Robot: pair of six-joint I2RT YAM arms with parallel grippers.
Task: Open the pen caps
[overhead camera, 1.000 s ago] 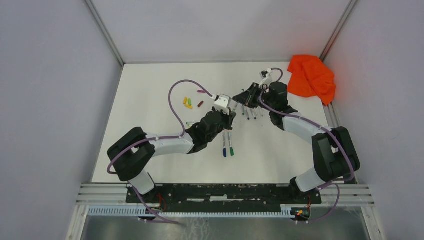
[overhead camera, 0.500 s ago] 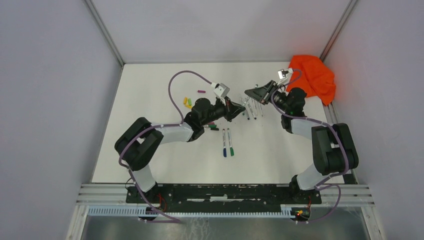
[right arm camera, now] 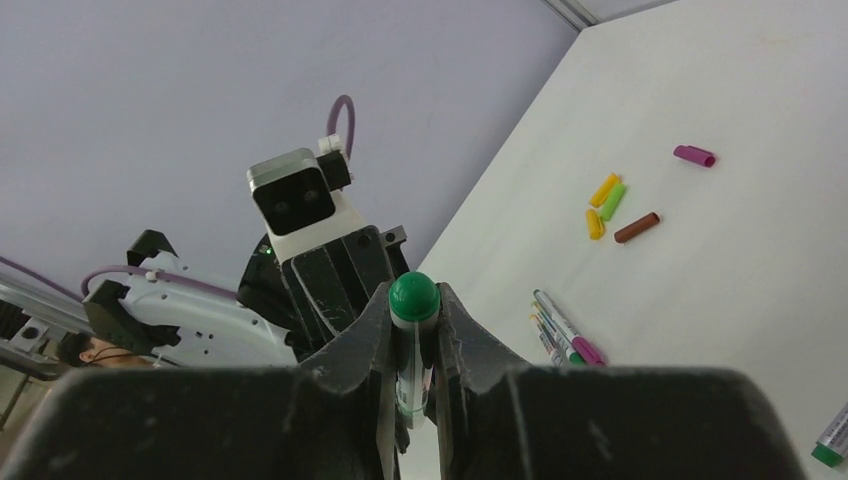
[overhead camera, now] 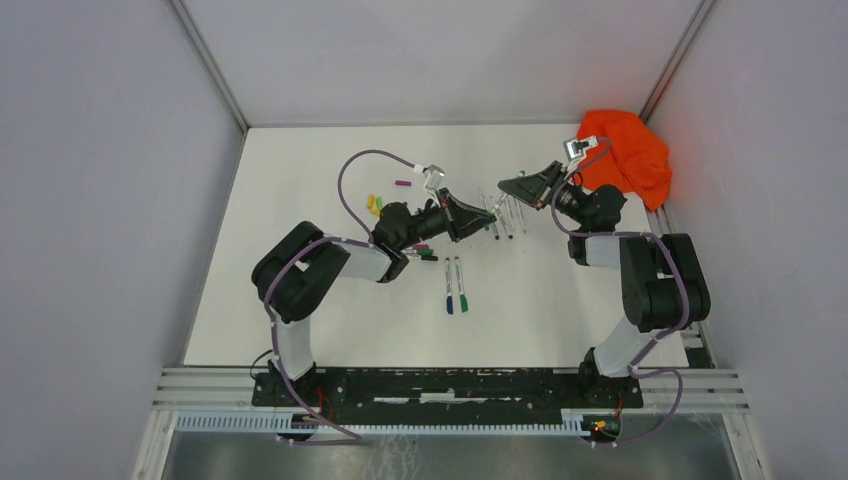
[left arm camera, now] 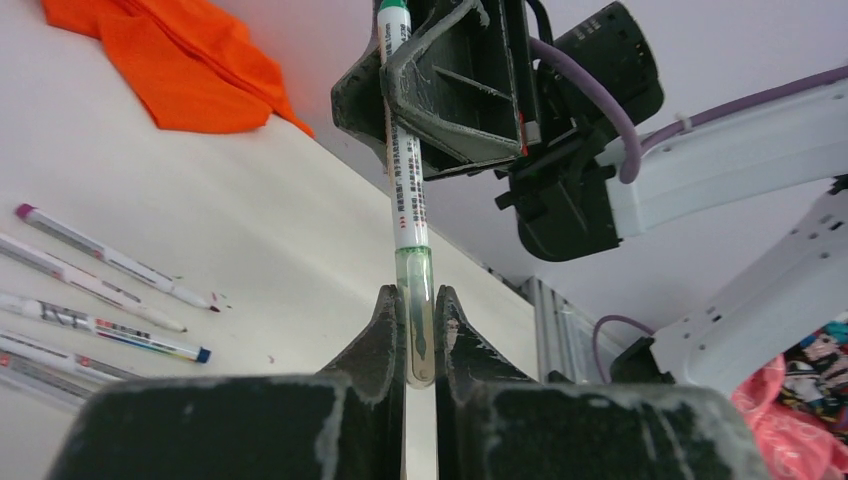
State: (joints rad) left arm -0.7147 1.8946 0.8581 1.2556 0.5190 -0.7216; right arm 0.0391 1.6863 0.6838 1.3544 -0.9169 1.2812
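Note:
I should move my left gripper off the white pen's body, to the left in the top view and down, beside the dark red cap, where loose caps lie.
A white pen (left arm camera: 405,150) with green ends hangs in the air between my two grippers. My left gripper (left arm camera: 420,295) is shut on its translucent green cap (left arm camera: 418,320), which sits on the barrel, the tip showing inside. My right gripper (right arm camera: 413,300) is shut on the barrel near its round green end (right arm camera: 413,293). In the top view the left gripper (overhead camera: 468,222) and the right gripper (overhead camera: 512,187) face each other over the table's middle. Loose caps lie at the far left: purple (right arm camera: 694,155), yellow (right arm camera: 603,188), green (right arm camera: 612,201), dark red (right arm camera: 636,227).
Several uncapped pens (overhead camera: 500,215) lie under the grippers, also in the left wrist view (left arm camera: 100,270). Two capped pens (overhead camera: 455,285) lie nearer the front, more beside the left forearm (right arm camera: 565,335). An orange cloth (overhead camera: 622,150) lies in the far right corner.
Both wrists have turned to face each other along the pen. The right gripper has drawn back to the right, and the left elbow has swung towards the far side.

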